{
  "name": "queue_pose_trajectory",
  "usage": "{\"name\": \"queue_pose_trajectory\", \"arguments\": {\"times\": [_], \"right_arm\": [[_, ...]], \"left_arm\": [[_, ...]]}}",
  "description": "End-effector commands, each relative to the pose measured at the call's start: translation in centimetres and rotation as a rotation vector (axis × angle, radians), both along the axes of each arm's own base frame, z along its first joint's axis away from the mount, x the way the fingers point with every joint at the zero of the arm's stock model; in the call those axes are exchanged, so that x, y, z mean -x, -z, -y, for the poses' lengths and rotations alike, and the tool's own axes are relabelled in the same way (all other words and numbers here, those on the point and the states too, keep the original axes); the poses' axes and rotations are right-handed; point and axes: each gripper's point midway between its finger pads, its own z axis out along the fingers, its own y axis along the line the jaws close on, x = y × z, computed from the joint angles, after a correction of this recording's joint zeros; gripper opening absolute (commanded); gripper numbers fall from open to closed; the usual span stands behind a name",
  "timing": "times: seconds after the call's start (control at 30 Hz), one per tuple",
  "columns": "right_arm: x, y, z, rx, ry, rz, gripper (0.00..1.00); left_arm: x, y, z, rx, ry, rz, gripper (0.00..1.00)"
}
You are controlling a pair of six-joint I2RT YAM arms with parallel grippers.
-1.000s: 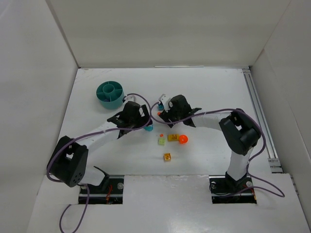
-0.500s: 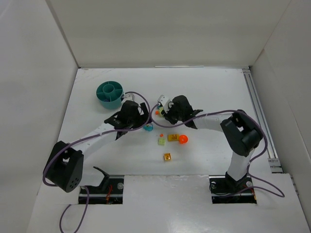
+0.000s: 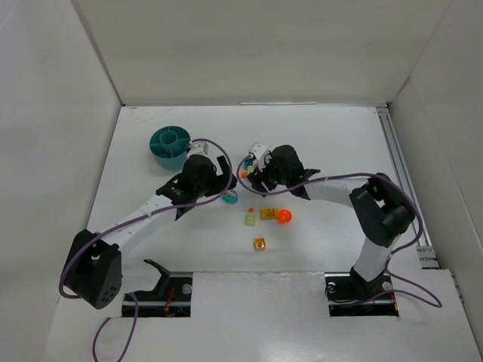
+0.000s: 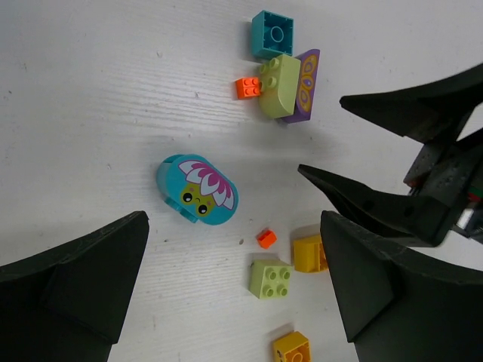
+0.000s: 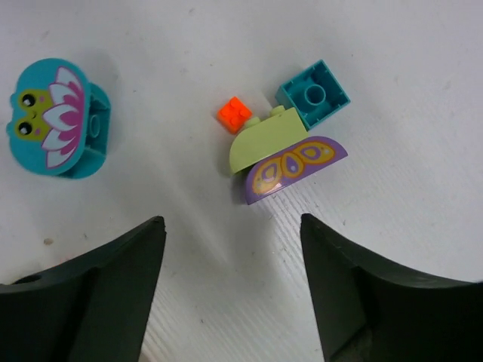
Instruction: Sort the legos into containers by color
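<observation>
The butterfly stack slants across my right gripper's opening, so I will lower that gripper outward next, turning its fingers to straddle lime and purple.
The legos lie loose on the white table. A round teal brick with a flower face [image 4: 198,190] sits just ahead of my left gripper [image 4: 234,226], which is open and holds nothing. Near that gripper are a lime square brick [image 4: 271,278], a tiny orange bit [image 4: 266,238] and two yellow bricks [image 4: 309,253]. My right gripper [image 5: 232,226] is open and empty, hovering just short of a cluster: a purple butterfly piece [image 5: 296,167], a lime curved brick [image 5: 268,139], a teal square brick [image 5: 313,92] and a small orange brick [image 5: 234,113]. The divided teal bowl [image 3: 171,145] stands at the far left.
An orange ball-like piece [image 3: 284,217] rests beside a yellow brick [image 3: 268,213], and another yellow brick [image 3: 259,243] lies nearer the arm bases. The two grippers [image 3: 225,185] [image 3: 249,175] are close together mid-table. White walls enclose the table.
The left arm has moved up, carrying its gripper higher above the table. The right gripper has shifted slightly away from the bases. The bricks lie where they were.
</observation>
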Motion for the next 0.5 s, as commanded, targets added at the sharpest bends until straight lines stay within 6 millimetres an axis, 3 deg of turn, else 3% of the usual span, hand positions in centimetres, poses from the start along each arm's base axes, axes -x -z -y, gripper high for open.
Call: {"name": "queue_pose_trajectory", "arguments": {"times": [0.0, 0.13, 0.2, 0.27, 0.37, 0.47], "right_arm": [[-1.4, -2.0, -2.5, -0.071, 0.117, 0.002, 0.79], [-2.0, -1.0, -3.5, -0.076, 0.249, -0.043, 0.8], [-2.8, -0.8, -2.6, -0.075, 0.354, -0.049, 0.8], [-2.5, 0.9, -2.2, -0.072, 0.437, -0.103, 0.8], [-3.0, 1.9, -1.2, -0.075, 0.551, -0.119, 0.8], [-3.6, 1.7, -0.9, -0.072, 0.586, -0.105, 0.79]], "left_arm": [[-0.2, -1.3, 0.4, 0.023, 0.016, 0.045, 0.96], [-0.1, -1.3, 0.6, 0.027, 0.024, 0.042, 0.96], [-0.1, -1.3, 0.6, 0.027, 0.024, 0.042, 0.96], [-0.3, -1.3, 0.3, 0.027, 0.015, 0.042, 0.96], [-0.3, -1.3, 0.3, 0.027, 0.015, 0.042, 0.96], [-0.3, -1.2, -0.1, 0.027, 0.005, 0.042, 0.96]]}}
